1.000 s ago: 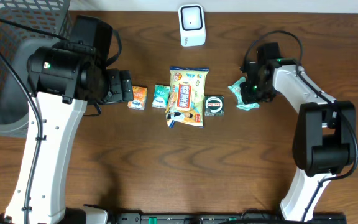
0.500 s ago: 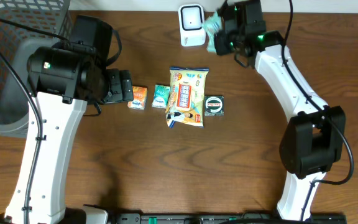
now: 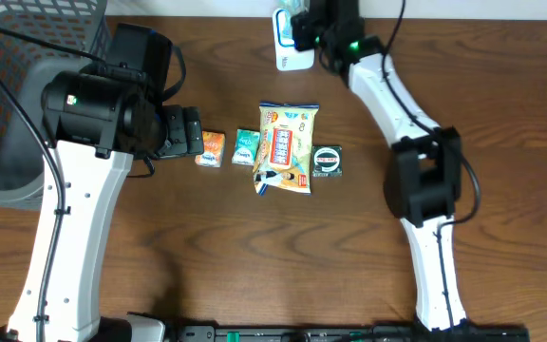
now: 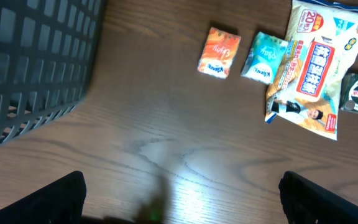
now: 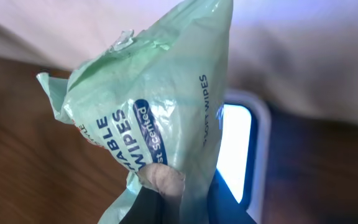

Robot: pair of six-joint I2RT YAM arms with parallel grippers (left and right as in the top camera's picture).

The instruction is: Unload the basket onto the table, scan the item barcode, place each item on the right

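Observation:
Next, my right gripper will swing away from the scanner and over that open part (image 3: 491,112) of the wood to the right in the overhead view.
My right gripper (image 3: 310,25) is shut on a pale green wipes pack (image 5: 154,106), pinching its lower edge. In the right wrist view the pack hangs just in front of the white scanner (image 5: 244,149), whose lit window shows beside it. In the overhead view the scanner (image 3: 292,57) stands at the table's back edge, its upper part covered by the gripper; the pack barely shows there. My left gripper (image 3: 190,131) hovers open over bare wood at the left, its fingertips (image 4: 61,199) wide apart with nothing between them.
A row lies mid-table: an orange packet (image 3: 212,149), a teal packet (image 3: 246,147), a yellow snack bag (image 3: 286,147) and a square black box (image 3: 328,161). A dark mesh basket (image 3: 17,85) fills the back left corner.
The right arm has carried the wipes pack from the table's right side up and leftward to the scanner. The left arm has stayed still.

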